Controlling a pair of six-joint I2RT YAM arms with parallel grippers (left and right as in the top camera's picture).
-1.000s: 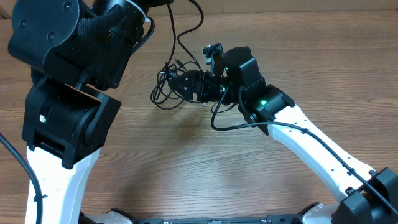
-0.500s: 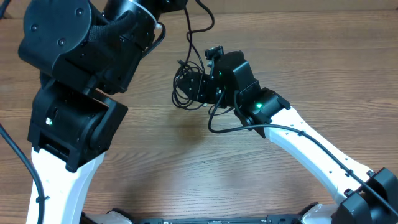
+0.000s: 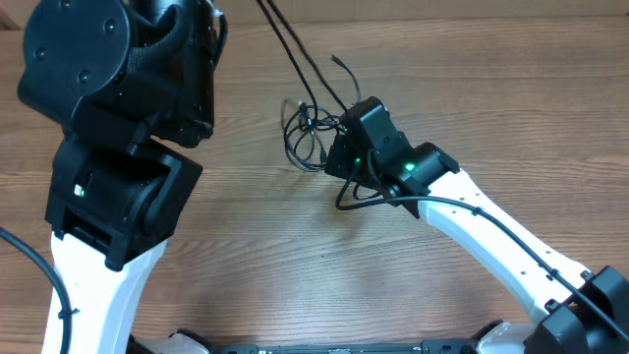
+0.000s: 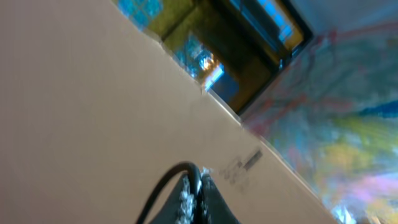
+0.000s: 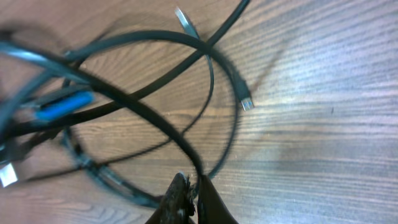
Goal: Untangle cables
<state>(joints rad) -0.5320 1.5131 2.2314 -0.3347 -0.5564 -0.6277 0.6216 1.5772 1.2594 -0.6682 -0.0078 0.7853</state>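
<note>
My left gripper swings down and to the left in the overhead view next, away from the tangle, and opens, since bare table (image 3: 237, 193) lies there.
The cables (image 3: 307, 133) lie in a loose black tangle on the wooden table, mid-frame in the overhead view. Two strands (image 3: 287, 44) stretch taut from the tangle up past the top edge. My right gripper (image 3: 332, 157) sits at the tangle's right edge. In the right wrist view it (image 5: 193, 182) is shut on one black strand (image 5: 149, 118) that loops away over the table. A silver-tipped plug (image 5: 247, 102) lies free nearby. My left gripper (image 4: 199, 180) is raised off the table and shut on a black cable (image 4: 168, 183). In the overhead view its fingers are hidden.
The bulky left arm (image 3: 108, 108) fills the overhead view's left side. The right arm (image 3: 491, 236) crosses from the lower right, with its own thicker wire (image 3: 369, 197) looping beside the tangle. A blue piece (image 5: 62, 104) sits among the strands. A tan board (image 4: 93, 112) fills much of the left wrist view, with other things beyond its edge.
My right gripper has shut on a strand. The left arm has pulled two strands taut toward the top edge. The tangle has slid to the right and tightened.
</note>
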